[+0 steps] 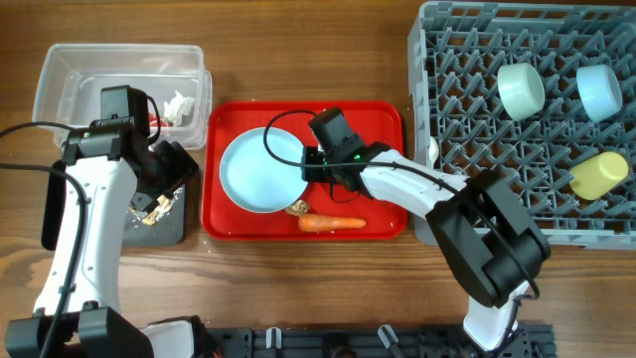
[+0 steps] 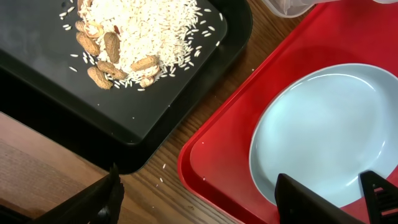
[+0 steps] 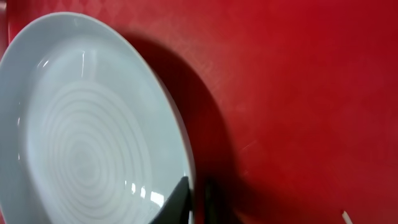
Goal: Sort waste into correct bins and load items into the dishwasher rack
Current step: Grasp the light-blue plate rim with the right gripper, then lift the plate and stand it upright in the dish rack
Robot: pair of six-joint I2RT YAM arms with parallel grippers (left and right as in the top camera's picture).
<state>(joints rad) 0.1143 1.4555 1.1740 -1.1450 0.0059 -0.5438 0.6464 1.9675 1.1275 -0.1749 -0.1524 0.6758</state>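
Note:
Free pegs of the rack by the pale green bowl are to my right gripper's right in the overhead view. My right gripper needs to lift the plate (image 1: 253, 169) across, lower it and release.
The light blue plate (image 1: 253, 169) lies on the red tray (image 1: 383, 119), its right rim raised and casting a shadow. My right gripper (image 1: 308, 164) is shut on that rim; the right wrist view shows the fingers (image 3: 196, 186) pinching the plate (image 3: 81, 124). My left gripper (image 2: 199, 205) is open and empty, high over the wood between the black tray (image 2: 155, 106) and the red tray (image 2: 217, 155). The black tray holds rice (image 2: 149, 25) and brown peanut scraps (image 2: 99, 56). An orange carrot (image 1: 331, 223) and a brown scrap (image 1: 296, 208) lie on the red tray's front.
The clear tub (image 1: 60, 70) at the back left holds white tissue (image 1: 179, 104). The grey rack (image 1: 467, 129) on the right holds a pale green bowl (image 1: 521, 89), a light blue bowl (image 1: 599, 91) and a yellow cup (image 1: 599, 174). Loose rice grains lie on the wood.

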